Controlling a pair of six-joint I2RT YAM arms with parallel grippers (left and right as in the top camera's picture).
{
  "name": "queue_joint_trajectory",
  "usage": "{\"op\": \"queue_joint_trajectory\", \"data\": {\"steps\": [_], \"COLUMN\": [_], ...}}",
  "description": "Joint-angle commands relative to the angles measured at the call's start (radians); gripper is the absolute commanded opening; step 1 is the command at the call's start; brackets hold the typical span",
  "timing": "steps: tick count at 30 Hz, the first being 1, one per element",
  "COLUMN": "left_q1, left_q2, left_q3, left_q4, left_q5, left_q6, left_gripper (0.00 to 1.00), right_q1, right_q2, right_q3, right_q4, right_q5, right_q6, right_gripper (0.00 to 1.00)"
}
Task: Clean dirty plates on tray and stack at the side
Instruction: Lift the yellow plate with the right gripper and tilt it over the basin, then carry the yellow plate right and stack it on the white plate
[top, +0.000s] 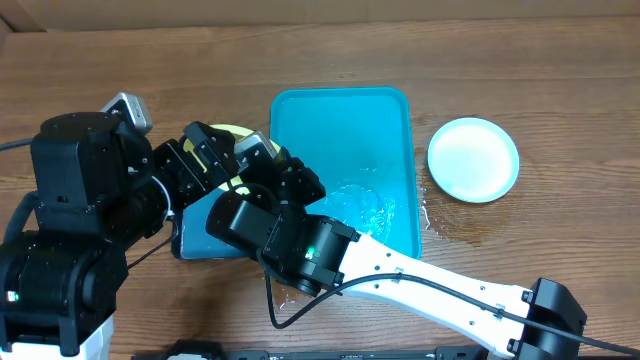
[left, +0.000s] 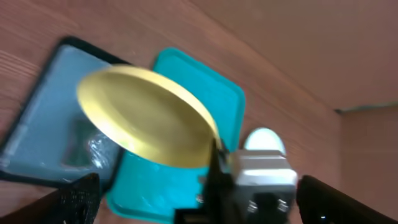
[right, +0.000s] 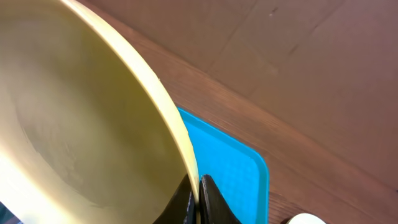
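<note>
My right gripper should next swing past the teal tray (top: 345, 120) and lower its plate onto the light-blue rimmed plate (top: 473, 158), because that is to its right in the overhead view.
My right gripper (right: 199, 200) is shut on the rim of a yellow-green plate (right: 81, 124) and holds it tilted on edge above the table's left side. In the left wrist view the plate's inner side (left: 146, 118) faces the camera. My left gripper (left: 211, 205) is open, its fingers spread wide, close beside the plate (top: 230, 131). Both grippers crowd together left of the teal tray (top: 345, 120), which carries no plate and shows wet glints. A light-blue rimmed plate (top: 473, 158) lies on the table right of the tray. A third plate is not in view.
A smaller black-rimmed blue tray (left: 37, 124) lies under the arms, left of the teal tray, with something shiny and wet in it. The right arm stretches from the front right corner across the table's front. A wet patch marks the wood near the tray's right corner (top: 435, 225).
</note>
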Motion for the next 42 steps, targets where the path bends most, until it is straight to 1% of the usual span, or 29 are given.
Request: {"op": "queue_joint_trajectory", "data": {"steps": [1, 4, 6, 8, 9, 10, 11, 12, 13, 14, 15, 16, 17, 19, 21, 22, 23, 24, 25, 28, 29, 32, 35, 36, 37, 39, 42], "left_q1": [0.006, 0.006, 0.006, 0.006, 0.006, 0.006, 0.006, 0.006, 0.006, 0.006, 0.006, 0.006, 0.006, 0.006, 0.006, 0.006, 0.006, 0.006, 0.006, 0.006, 0.006, 0.006, 0.006, 0.006, 0.006, 0.006, 0.006], "left_q2": [-0.008, -0.028, -0.046, -0.07, -0.077, -0.084, -0.089, -0.091, -0.09, -0.089, -0.089, -0.089, -0.089, -0.089, -0.089, -0.089, -0.089, -0.089, -0.089, -0.089, -0.089, -0.089, -0.089, -0.089, -0.089, -0.089, -0.089], "left_q3": [0.015, 0.029, 0.035, 0.035, 0.035, 0.035, 0.035, 0.035, 0.035, 0.035, 0.034, 0.034, 0.034, 0.034, 0.034, 0.034, 0.034, 0.034, 0.034, 0.034, 0.033, 0.033, 0.033, 0.033, 0.033, 0.033, 0.033], "left_q4": [-0.032, -0.067, -0.074, -0.066, -0.06, -0.057, -0.056, -0.056, -0.056, -0.056, -0.056, -0.056, -0.056, -0.055, -0.056, -0.056, -0.06, -0.06, -0.06, -0.06, -0.06, -0.06, -0.06, -0.06, -0.06, -0.06, -0.06], "left_q5": [-0.249, -0.44, -0.53, -0.612, -0.639, -0.662, -0.677, -0.676, -0.674, -0.674, -0.674, -0.674, -0.673, -0.673, -0.674, -0.673, -0.673, -0.673, -0.673, -0.672, -0.672, -0.672, -0.672, -0.672, -0.672, -0.672, -0.672], "left_q6": [0.072, 0.055, 0.054, 0.044, 0.044, 0.044, 0.044, 0.045, 0.044, 0.045, 0.045, 0.045, 0.045, 0.045, 0.045, 0.045, 0.045, 0.045, 0.045, 0.045, 0.045, 0.045, 0.045, 0.045, 0.045, 0.045, 0.045], "left_gripper": [1.0, 1.0, 1.0, 1.0, 1.0, 1.0, 1.0, 1.0, 1.0, 1.0, 1.0, 1.0, 1.0, 1.0, 1.0, 1.0, 1.0, 1.0, 1.0, 1.0, 1.0, 1.0, 1.0, 1.0, 1.0, 1.0, 1.0], "right_q1": [0.005, -0.001, -0.004, 0.003, 0.005, 0.005, 0.0, -0.004, 0.001, 0.006, 0.008, 0.005, 0.005, 0.019, 0.025, 0.025, 0.02, 0.011, -0.01, -0.087, -0.126, -0.251, -0.406, -0.472, -0.607, -0.767, -1.014], "right_q2": [-0.035, -0.035, -0.035, -0.035, -0.034, -0.034, -0.034, -0.035, -0.035, -0.034, -0.034, -0.034, -0.035, -0.035, -0.035, -0.035, -0.035, -0.034, -0.033, -0.033, -0.033, -0.043, -0.081, -0.1, -0.137, -0.171, -0.188], "right_q3": [0.011, 0.011, 0.011, 0.011, 0.011, 0.011, 0.011, 0.011, 0.011, 0.011, 0.011, 0.011, 0.011, 0.011, 0.011, 0.011, 0.011, 0.01, 0.009, 0.009, 0.009, 0.011, 0.011, 0.011, 0.011, 0.011, 0.011], "right_q4": [-0.002, -0.002, 0.01, 0.01, 0.014, 0.035, 0.054, 0.09, 0.093, 0.098, 0.127, 0.146, 0.152, 0.148, 0.165, 0.175, 0.167, 0.14, 0.092, 0.011, 0.002, 0.012, 0.016, 0.016, 0.015, -0.015, -0.117], "right_q5": [-0.027, 0.026, -0.032, -0.124, -0.114, -0.06, -0.008, -0.038, -0.099, -0.109, -0.03, -0.005, -0.023, -0.058, 0.023, 0.057, 0.023, -0.05, -0.174, -0.44, -0.562, -0.898, -1.185, -1.281, -1.423, -1.492, -1.486], "right_q6": [-0.001, -0.011, -0.004, -0.062, -0.089, -0.113, -0.105, -0.034, -0.073, -0.127, -0.179, -0.146, -0.121, -0.165, -0.213, -0.189, -0.101, -0.054, 0.058, 0.323, 0.379, 0.387, 0.387, 0.387, 0.387, 0.406, 0.425], "right_gripper": [0.04, 0.04, 0.04, 0.04, 0.04, 0.04, 0.04, 0.04, 0.04, 0.04, 0.04, 0.04, 0.04, 0.04, 0.04, 0.04, 0.04, 0.04, 0.04, 0.04, 0.04, 0.04, 0.04, 0.04, 0.04, 0.04, 0.04]}}
